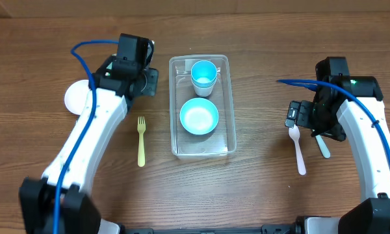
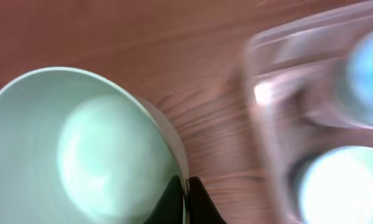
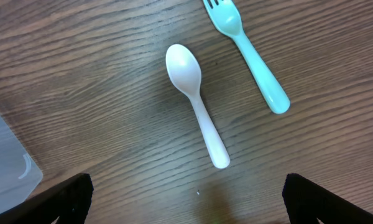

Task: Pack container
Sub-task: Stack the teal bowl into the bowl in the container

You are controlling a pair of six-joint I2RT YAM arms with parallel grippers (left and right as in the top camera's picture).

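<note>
The empty blue bowl is to the right of my left gripper in the overhead view. My left gripper should move over it, lower the green bowl [image 2: 81,149] and let go.
The clear container [image 1: 229,107] lies in the middle of the table and holds a blue cup [image 1: 203,75] and a blue bowl [image 1: 199,117]. In the left wrist view my left gripper [image 2: 186,194] is shut on the rim of a pale green bowl [image 2: 81,149], just left of the blurred container [image 2: 267,93]. In the overhead view the left gripper [image 1: 145,81] hides that bowl. My right gripper [image 1: 304,120] is open and empty above a white spoon [image 3: 196,102] and a teal fork [image 3: 252,56], its fingers [image 3: 186,205] wide apart.
A yellow fork [image 1: 141,140] lies left of the container. A white round dish [image 1: 75,97] sits at the far left, partly under the left arm. The white spoon [image 1: 298,146] and teal fork [image 1: 322,146] lie right of the container. A container corner [image 3: 6,165] shows in the right wrist view.
</note>
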